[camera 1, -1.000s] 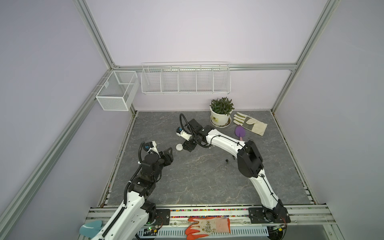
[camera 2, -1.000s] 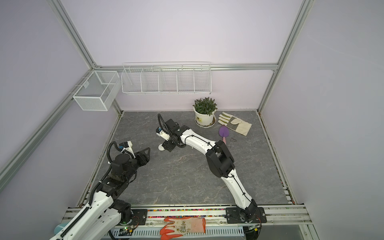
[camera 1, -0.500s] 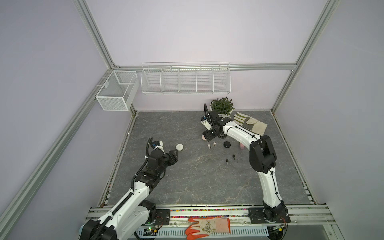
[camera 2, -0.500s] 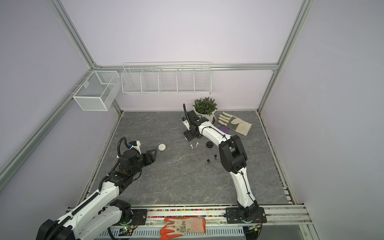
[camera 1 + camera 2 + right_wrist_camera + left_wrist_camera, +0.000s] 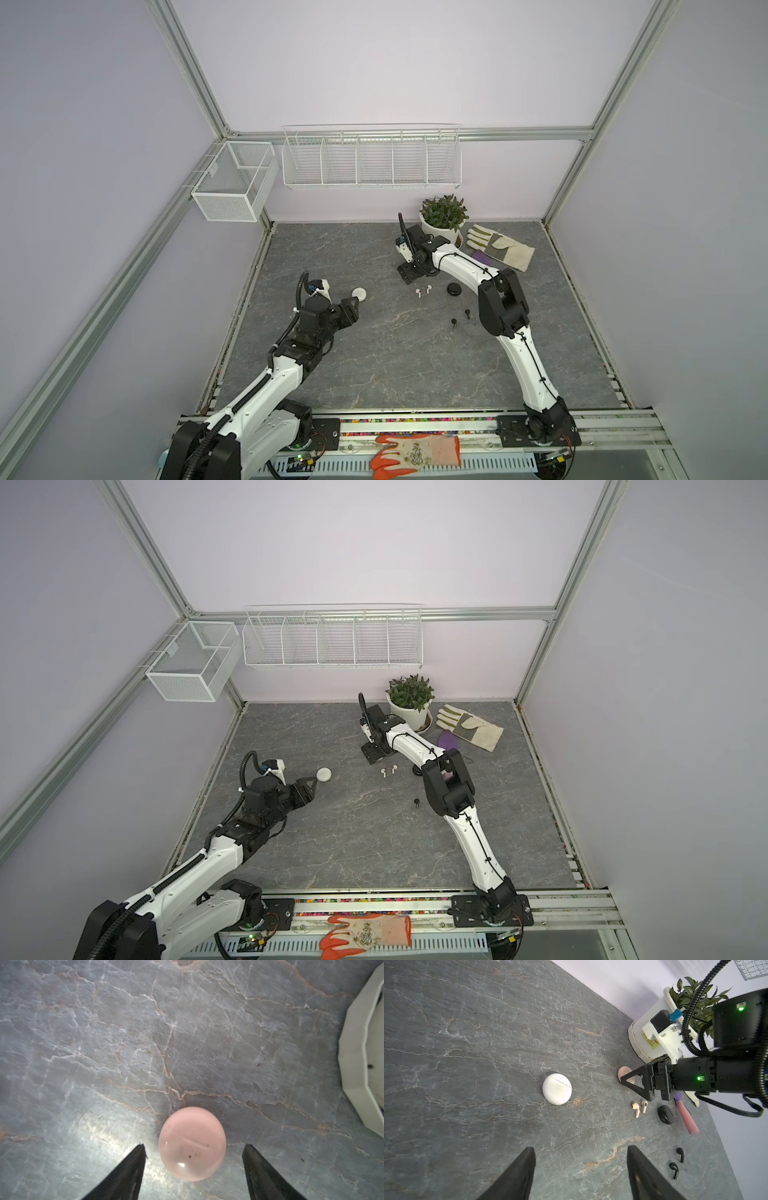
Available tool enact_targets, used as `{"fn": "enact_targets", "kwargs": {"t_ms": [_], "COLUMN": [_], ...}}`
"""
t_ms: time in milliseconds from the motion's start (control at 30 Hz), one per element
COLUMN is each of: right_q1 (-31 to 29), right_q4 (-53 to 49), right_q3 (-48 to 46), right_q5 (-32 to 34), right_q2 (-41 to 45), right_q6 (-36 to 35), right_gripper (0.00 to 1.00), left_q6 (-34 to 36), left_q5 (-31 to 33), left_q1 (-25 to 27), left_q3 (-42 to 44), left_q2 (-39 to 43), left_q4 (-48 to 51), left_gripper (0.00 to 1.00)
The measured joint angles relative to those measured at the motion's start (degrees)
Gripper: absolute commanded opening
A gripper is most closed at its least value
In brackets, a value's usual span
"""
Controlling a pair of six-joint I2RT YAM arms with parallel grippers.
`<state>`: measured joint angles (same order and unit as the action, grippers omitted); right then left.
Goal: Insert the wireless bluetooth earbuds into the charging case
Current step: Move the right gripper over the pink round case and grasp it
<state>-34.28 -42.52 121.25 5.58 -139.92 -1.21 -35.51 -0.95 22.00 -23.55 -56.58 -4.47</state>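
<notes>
The robot's right gripper should lower its open fingers straight down past the sides of the closed pink case (image 5: 192, 1144) and close, because the case is just below, centered between the fingers.
A closed white round charging case (image 5: 359, 294) (image 5: 557, 1088) lies on the grey floor, just ahead of my left gripper (image 5: 352, 306) (image 5: 580, 1149), which is open and empty. My right gripper (image 5: 409, 275) (image 5: 193, 1147) is open and low over a closed pink case (image 5: 192, 1144), which sits between its fingers without touching them. Two pinkish-white earbuds (image 5: 419, 292) (image 5: 635, 1108) lie side by side beside that gripper. A closed black case (image 5: 454, 289) (image 5: 665, 1114) is next to them. Two black earbuds (image 5: 454, 322) (image 5: 674, 1168) lie nearer the front.
A potted plant (image 5: 444, 220) stands right behind my right gripper, with a work glove (image 5: 498, 251) and a purple and pink brush (image 5: 686, 1115) beside it. White wire baskets (image 5: 371, 156) hang on the back wall. An orange glove (image 5: 415, 455) lies on the front rail.
My right gripper swung from beside the white case over to the pink case near the plant, then held there. My left gripper reached forward toward the white case and opened a little.
</notes>
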Motion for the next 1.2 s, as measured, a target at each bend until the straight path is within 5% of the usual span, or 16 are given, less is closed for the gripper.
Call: {"fn": "enact_targets", "kwargs": {"t_ms": [833,1200], "right_q1": [-0.6,-4.2], "right_q4": [-0.5,3.0], "right_q3": [3.4,-10.5], "right_q5": [0.8,0.4], "right_q2": [-3.4,5.6], "right_q6": [3.8,6.0], "right_gripper": [0.46,0.42], "left_q6": [0.2,0.0], "left_q5": [0.0,0.0], "left_q1": [0.0,0.0], "left_q3": [0.0,0.8], "left_q2": [2.6,8.2], "left_q4": [0.6,2.7], "left_gripper": [0.7,0.7]}}
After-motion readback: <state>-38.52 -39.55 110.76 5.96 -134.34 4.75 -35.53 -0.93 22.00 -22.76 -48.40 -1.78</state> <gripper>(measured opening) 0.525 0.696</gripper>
